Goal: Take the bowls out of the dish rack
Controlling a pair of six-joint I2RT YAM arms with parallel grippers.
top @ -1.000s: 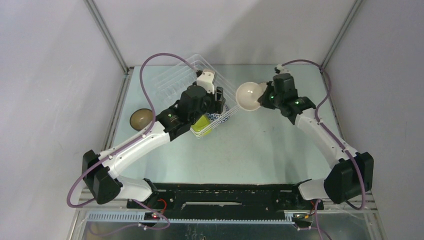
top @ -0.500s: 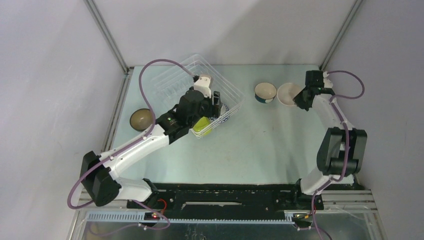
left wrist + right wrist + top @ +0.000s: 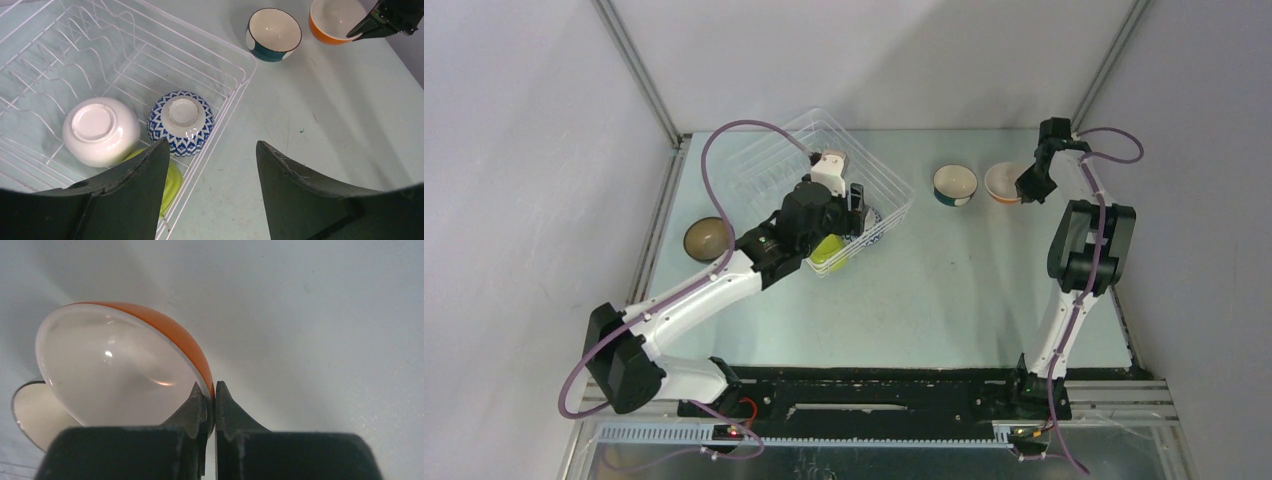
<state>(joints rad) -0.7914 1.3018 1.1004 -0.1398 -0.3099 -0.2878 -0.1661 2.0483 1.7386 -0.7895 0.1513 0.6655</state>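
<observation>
My right gripper moves down next, sets the orange bowl on the clear spot of the tabletop [image 3: 1007,197] beside the teal bowl and releases the orange bowl's rim.
The white wire dish rack [image 3: 764,160] sits at the back left. In the left wrist view the rack [image 3: 200,50] holds an upside-down white bowl [image 3: 100,131], an upside-down blue-and-white patterned bowl [image 3: 181,122] and a lime green bowl [image 3: 170,182] partly hidden by my finger. My left gripper [image 3: 856,205] hangs open and empty over the rack's right corner [image 3: 212,145]. The teal bowl [image 3: 955,184] stands upright on the table. My right gripper [image 3: 1027,185] is shut on the rim of the orange bowl [image 3: 1004,183], just right of the teal one. The pinch shows in the right wrist view [image 3: 214,390].
A dark bowl [image 3: 706,238] stands on the table left of the rack. The teal bowl's rim [image 3: 35,412] shows behind the orange bowl [image 3: 125,370]. Metal frame posts stand at the table's back corners. The right arm is folded up along the right edge.
My right gripper carried the orange bowl from the middle back to the far right, beside the teal bowl. The left arm has barely moved.
</observation>
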